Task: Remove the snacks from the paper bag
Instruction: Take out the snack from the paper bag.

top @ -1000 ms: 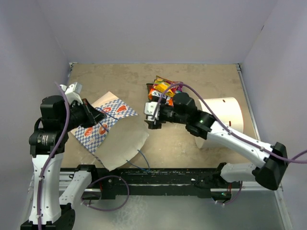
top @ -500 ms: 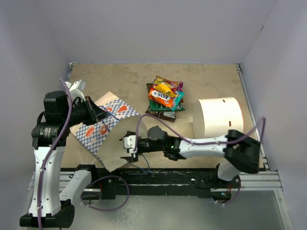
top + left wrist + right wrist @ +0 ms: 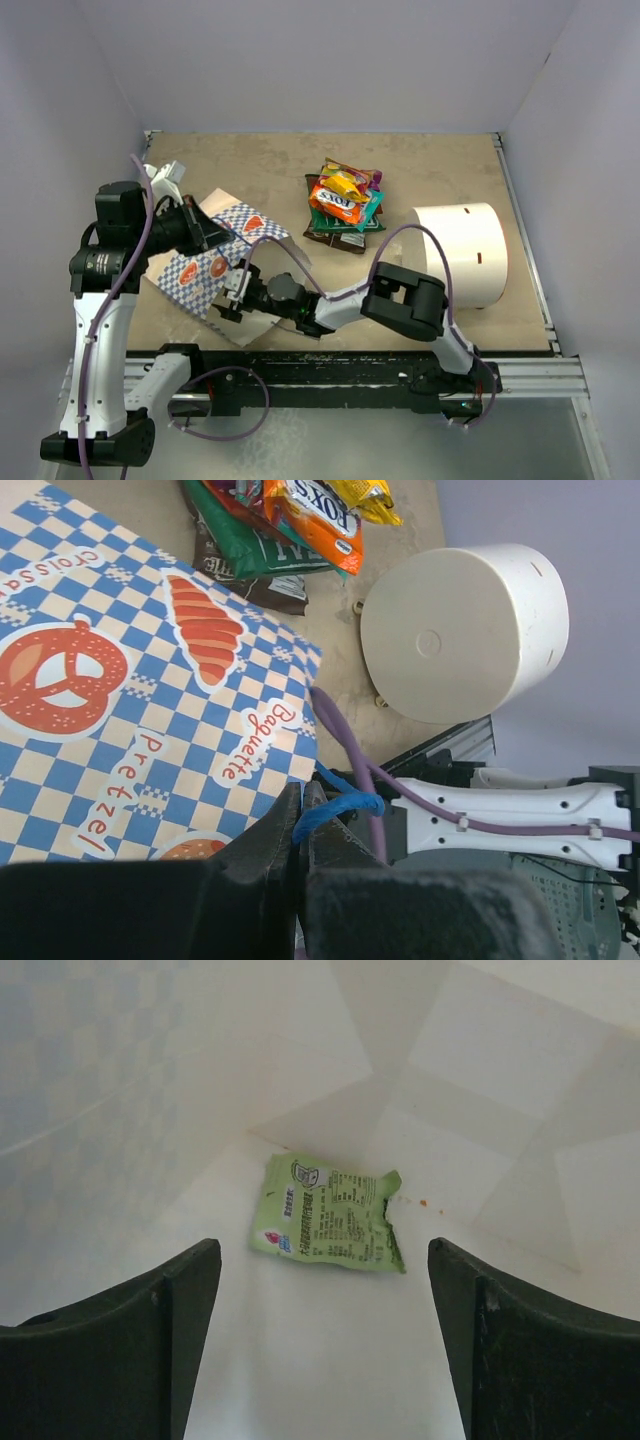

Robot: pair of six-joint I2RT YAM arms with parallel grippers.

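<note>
The light green snack packet [image 3: 328, 1214] gets my right gripper around it next, as I push the gripper deeper down.
The paper bag [image 3: 205, 268] lies on its side at the left, with a blue checked pattern and orange logos; it also covers the left part of the left wrist view [image 3: 130, 680]. My left gripper [image 3: 207, 230] [image 3: 300, 802] is shut on the bag's blue string handle [image 3: 338, 805] and holds the mouth up. My right gripper [image 3: 234, 297] reaches into the bag's mouth, its fingers hidden from above. In the right wrist view it [image 3: 322, 1260] is open, and a light green snack packet [image 3: 330, 1225] lies flat on the bag's white inner floor just beyond the fingertips. Several snacks [image 3: 345, 205] [image 3: 290, 520] lie piled on the table.
A plain white cylinder [image 3: 460, 250] [image 3: 460, 630] lies on its side at the right, next to the right arm. The snack pile sits between the bag and the cylinder, toward the back. White walls close in the table on three sides.
My right arm swung from the snack pile down and left, and its gripper went into the bag's mouth. My left gripper kept hold of the handle and shifted slightly.
</note>
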